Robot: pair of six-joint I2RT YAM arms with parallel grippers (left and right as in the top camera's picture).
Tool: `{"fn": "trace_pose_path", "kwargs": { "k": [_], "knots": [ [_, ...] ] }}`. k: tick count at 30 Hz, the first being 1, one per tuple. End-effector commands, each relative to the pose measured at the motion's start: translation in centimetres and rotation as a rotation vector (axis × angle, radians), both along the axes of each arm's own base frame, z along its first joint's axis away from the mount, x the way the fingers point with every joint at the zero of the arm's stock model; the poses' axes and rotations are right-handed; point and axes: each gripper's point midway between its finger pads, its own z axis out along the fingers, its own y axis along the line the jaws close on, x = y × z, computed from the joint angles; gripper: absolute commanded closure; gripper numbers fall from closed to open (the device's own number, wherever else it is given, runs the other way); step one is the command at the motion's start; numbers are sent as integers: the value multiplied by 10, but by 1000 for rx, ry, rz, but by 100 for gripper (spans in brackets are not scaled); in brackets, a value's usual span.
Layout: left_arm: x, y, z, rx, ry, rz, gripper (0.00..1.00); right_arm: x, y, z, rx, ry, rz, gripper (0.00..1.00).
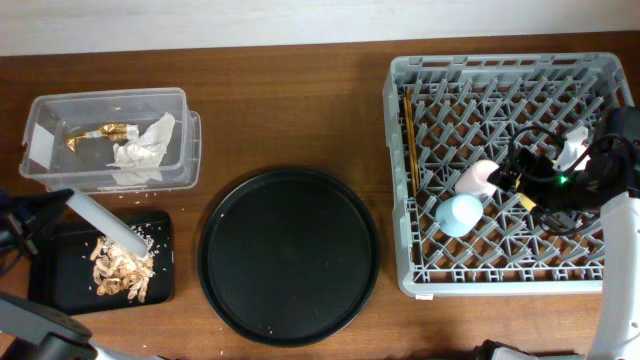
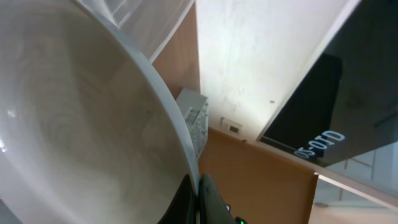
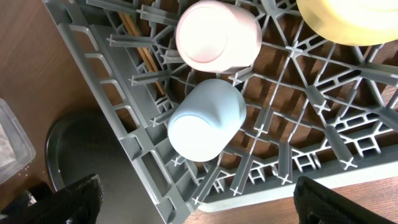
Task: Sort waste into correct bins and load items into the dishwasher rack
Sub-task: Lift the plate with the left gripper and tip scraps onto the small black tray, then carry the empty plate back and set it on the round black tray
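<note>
I need to swing my left gripper away from the scraps (image 1: pixel 120 270) and over the large round tray next. Then I will lower the plate flat where there is open room.
My left gripper (image 1: pixel 50 207) is shut on the rim of the pale plate (image 1: pixel 105 225), held tilted on edge over the shallow black tray (image 1: pixel 60 285) with food scraps (image 1: pixel 120 270). In the left wrist view the plate (image 2: pixel 81 124) fills the left side, with the jaws (image 2: pixel 198 199) pinching its rim. The clear box (image 1: pixel 105 140) holds the gold wrapper (image 1: pixel 95 134) and the napkin (image 1: pixel 145 145). The rack (image 1: pixel 510 275) holds chopsticks (image 1: pixel 409 140), pink cup (image 1: pixel 478 177) and blue cup (image 1: pixel 460 214). My right gripper (image 1: pixel 510 180) hovers open and empty above them (image 3: pixel 199 202). The yellow bowl (image 3: pixel 348 18) lies in the rack.
A large round black tray (image 1: pixel 288 255) lies between the bins and the rack, with a few crumbs on it. The rack's grey wall (image 3: pixel 124 143) stands next to the round tray. The table's far edge runs along the top.
</note>
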Motion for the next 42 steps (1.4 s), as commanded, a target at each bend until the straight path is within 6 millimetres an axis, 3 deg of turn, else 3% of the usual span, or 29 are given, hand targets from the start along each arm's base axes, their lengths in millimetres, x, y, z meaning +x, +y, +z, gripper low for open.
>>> {"fn": "trace_pose_path", "kwargs": {
  "k": [1, 3, 11, 14, 17, 21, 24, 27, 29, 32, 34, 38, 39, 42],
  "knots": [
    [-7, 4, 11, 20, -99, 37, 99, -1, -2, 6, -18, -19, -3, 1],
    [-8, 12, 3, 22, -114, 62, 98, -1, -2, 6, -18, -19, -3, 1],
    [-24, 1, -12, -78, -26, 85, 99, -1, -2, 6, -18, -19, -3, 1],
    [-30, -12, -2, -35, -22, 66, 99, -1, -2, 6, -18, -19, -3, 1],
    [-36, -37, 16, 91, -42, 0, 99, -1, -2, 6, -18, -19, -3, 1],
    [-42, -95, 26, 268, -35, -205, 99, -1, -2, 6, -18, -19, -3, 1],
    [-42, -163, 32, 336, -89, -461, 99, -1, -2, 6, -18, -19, -3, 1],
    [-47, -234, 22, 354, -114, -738, 99, -1, -2, 6, -18, -19, -3, 1],
    [-45, -267, 11, 367, -121, -831, 99, -1, -2, 6, -18, -19, -3, 1],
    [-40, -298, -52, 586, 143, -805, 99, -1, -2, 6, -18, -19, -3, 1],
    [-37, -311, -75, 742, 189, -770, 99, -1, -2, 6, -18, -19, -3, 1],
    [-28, -350, -88, 1040, 47, -783, 99, -1, -2, 6, -18, -19, -3, 1],
    [-29, -366, -92, 1088, 0, -809, 99, -1, -2, 6, -18, -19, -3, 1],
    [-31, -384, -107, 1180, -16, -811, 99, -1, -2, 6, -18, -19, -3, 1]
  ]
}}
